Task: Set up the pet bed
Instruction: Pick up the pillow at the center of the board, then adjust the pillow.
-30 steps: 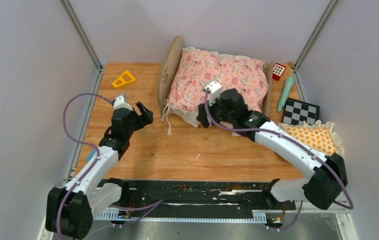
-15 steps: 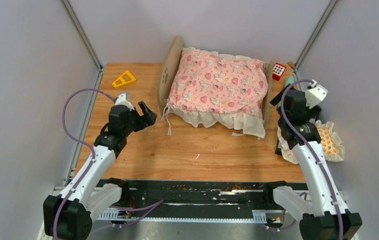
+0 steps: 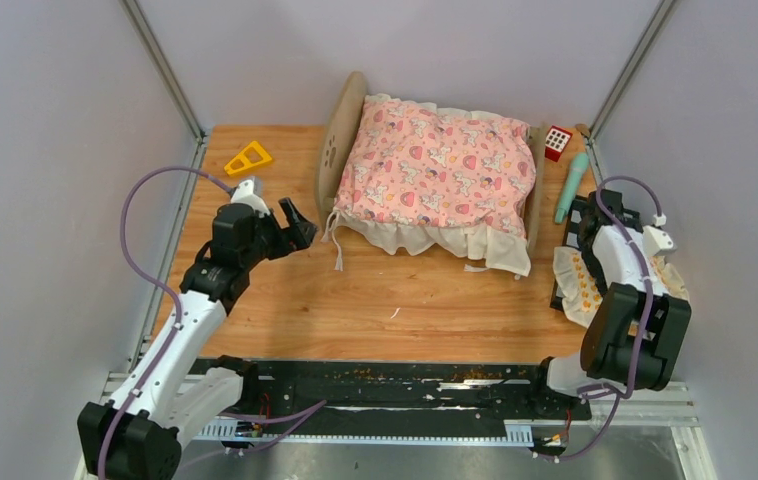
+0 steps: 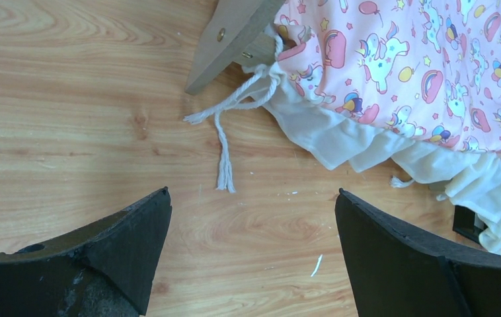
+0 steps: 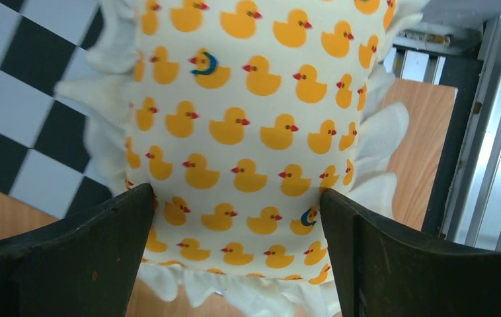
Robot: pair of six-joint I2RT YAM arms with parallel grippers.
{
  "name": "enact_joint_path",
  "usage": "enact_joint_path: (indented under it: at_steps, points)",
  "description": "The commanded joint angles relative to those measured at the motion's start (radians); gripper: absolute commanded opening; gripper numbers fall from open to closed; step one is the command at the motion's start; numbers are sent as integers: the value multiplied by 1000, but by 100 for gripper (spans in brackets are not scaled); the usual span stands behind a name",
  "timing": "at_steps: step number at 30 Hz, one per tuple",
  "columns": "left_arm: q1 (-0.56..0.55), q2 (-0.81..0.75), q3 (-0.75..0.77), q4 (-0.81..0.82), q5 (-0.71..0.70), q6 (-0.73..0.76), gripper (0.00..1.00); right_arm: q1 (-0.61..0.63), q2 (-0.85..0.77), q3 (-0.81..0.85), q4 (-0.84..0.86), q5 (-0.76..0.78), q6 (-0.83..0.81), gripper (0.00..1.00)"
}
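The duck-print pillow [image 5: 248,112] is already between the fingers of my right gripper near one frilled end, so I need to lower my right gripper onto it before I close on the printed cloth [image 5: 238,206].
The pet bed [image 3: 435,165] stands at the back middle, its rounded wooden headboard [image 3: 340,135] on the left and the pink unicorn quilt [image 4: 420,59] spread over it with the white ruffle [image 4: 367,142] hanging at the front. A white drawstring [image 4: 225,132] trails from the headboard's foot onto the table. My left gripper [image 3: 295,222] [image 4: 251,244] is open over bare wood just left of the bed's front corner. My right gripper [image 3: 583,222] [image 5: 238,251] is open at the far right, its fingers on either side of the duck-print frilled pillow [image 5: 248,112] [image 3: 577,285].
A black-and-white checkered board [image 5: 30,105] lies under the pillow. A teal stick [image 3: 571,185] and a red block [image 3: 557,140] sit right of the bed. A yellow triangle [image 3: 248,157] lies at the back left. The metal rail [image 5: 492,132] runs close on the right.
My right arm has swung from the quilt's front edge to the far right, folded down over the pillow and opened its jaws. The left gripper has edged slightly toward the bed.
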Motion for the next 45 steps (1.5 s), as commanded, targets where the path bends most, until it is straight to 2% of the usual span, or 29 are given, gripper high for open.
enact_joint_path:
  at_steps: [1, 3, 5, 8, 11, 13, 16, 18, 20, 22, 25, 28, 32, 34, 38, 41, 45]
  points:
    - [-21, 11, 19, 16, 13, 5, 100, -28, 6, -83, 100, -51, 32, 96]
    - [-26, 25, 28, 18, 23, 4, 99, -59, 31, -112, 149, -94, 20, 95]
    - [-29, 32, 36, 12, 25, 10, 99, -75, 69, -124, 170, -118, 13, 87]
    - [-29, 22, 39, 15, 28, 15, 99, -79, 115, -107, 142, -94, 22, 49]
    - [-29, 0, 45, 9, 24, 25, 98, -79, 82, -91, 123, -68, -2, 23]
    - [-29, -13, 52, 4, 19, 30, 98, -77, 3, -68, 105, -50, -28, 9]
    - [-29, -20, 69, -6, 24, 41, 98, -76, -144, -35, 124, -64, -116, 2]
    - [-28, -15, 92, -15, 49, 73, 98, -71, -260, -32, 192, -137, -185, 0]
    - [-29, -13, 116, -35, 64, 100, 98, -65, -400, -81, 365, -314, -302, 0]
    - [-29, -20, 131, -48, 86, 121, 98, -52, -527, -132, 513, -457, -337, 0]
    - [-29, -48, 131, -28, 107, 136, 99, 26, -564, -61, 534, -574, -418, 0]
    - [-29, -72, 125, 5, 147, 158, 99, 174, -555, -13, 592, -743, -536, 0]
    - [-29, -75, 159, 24, 232, 163, 99, 474, -588, -71, 784, -959, -711, 0]
    - [-29, -88, 159, 94, 281, 123, 100, 601, -593, -105, 873, -1020, -777, 0]
    - [-29, -83, 177, 234, 401, 34, 100, 855, -562, -110, 861, -1030, -949, 0]
    - [-41, -72, 187, 301, 429, -20, 100, 1003, -527, -119, 872, -911, -1025, 0]
    - [-132, -73, 188, 397, 386, -45, 100, 1142, -467, -115, 920, -735, -1027, 0]
